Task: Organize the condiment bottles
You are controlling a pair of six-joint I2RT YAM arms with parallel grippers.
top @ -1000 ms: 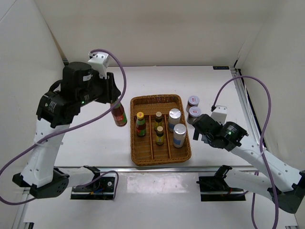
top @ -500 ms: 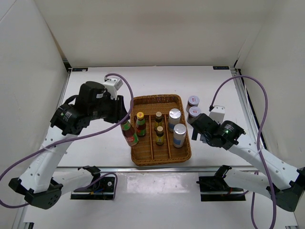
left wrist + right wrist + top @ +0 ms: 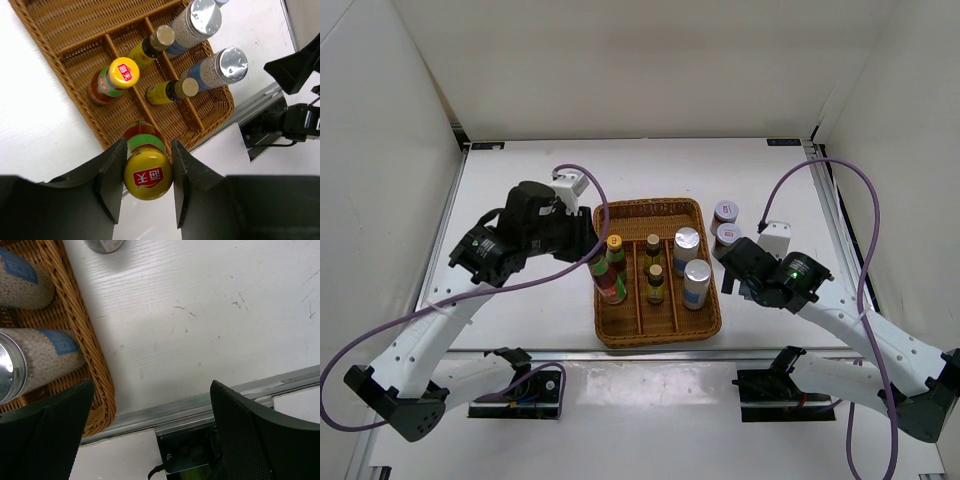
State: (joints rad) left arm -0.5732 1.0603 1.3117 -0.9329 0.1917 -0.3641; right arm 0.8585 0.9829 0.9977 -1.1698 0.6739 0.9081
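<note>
I should lower my left gripper to its right in the top view, straighten the tilted bottle and let go, because the tray section's free front (image 3: 618, 319) is below, that way.
My left gripper (image 3: 148, 175) is shut on the yellow cap of a red sauce bottle (image 3: 608, 284). The bottle hangs tilted, with its base over the front of the left compartment of the wicker tray (image 3: 660, 338). I cannot tell whether the base touches the tray. A second red bottle (image 3: 615, 252) stands behind it in the same compartment. Two dark brown bottles (image 3: 654, 265) occupy the middle compartment and two silver-topped shakers (image 3: 691, 265) the right one. Two white-lidded jars (image 3: 726, 225) stand on the table right of the tray. My right gripper (image 3: 152, 385) is open over bare table beside the tray's right front corner.
The table's metal front rail (image 3: 200, 405) runs just under the right gripper. Both arm bases (image 3: 515, 390) sit on the near ledge. White walls close in the left, back and right sides.
The left arm carried the red bottle rightward and down, from left of the tray to over its left compartment. The right arm barely moved.
</note>
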